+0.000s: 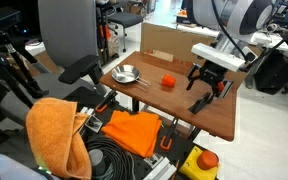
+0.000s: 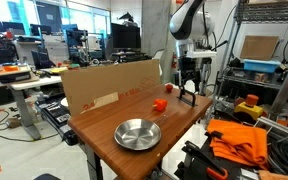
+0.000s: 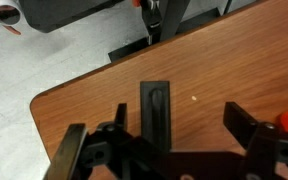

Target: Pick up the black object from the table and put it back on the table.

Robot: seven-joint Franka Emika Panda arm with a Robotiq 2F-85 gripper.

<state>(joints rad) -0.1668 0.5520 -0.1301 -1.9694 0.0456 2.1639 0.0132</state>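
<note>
My open gripper should go down around the black object [image 1: 198, 103] [image 3: 155, 118] next and move slightly to the left in the wrist view, since the object is below my gripper and off-center that way.
The black object [image 3: 156, 112] stands on the brown wood table [image 3: 204, 70], an upright handle on a flat base that looks like a slim dark bar from the wrist camera. My gripper [image 3: 180, 112] is open just above it. The object sits close to the left finger, with bare wood between it and the right finger, and nothing is held. In both exterior views the gripper [image 1: 210, 85] [image 2: 188, 88] hangs over the table's end with its fingers spread. The black object [image 1: 200, 103] rests on the table [image 1: 184, 115] just below it.
A small orange-red ball [image 1: 168, 81] [image 2: 160, 104] and a metal pan [image 1: 126, 74] [image 2: 137, 133] sit on the table. A cardboard panel [image 2: 109, 85] stands along one edge. Orange cloth [image 1: 54, 125] and cables lie beside the table, whose rounded corner is near the object.
</note>
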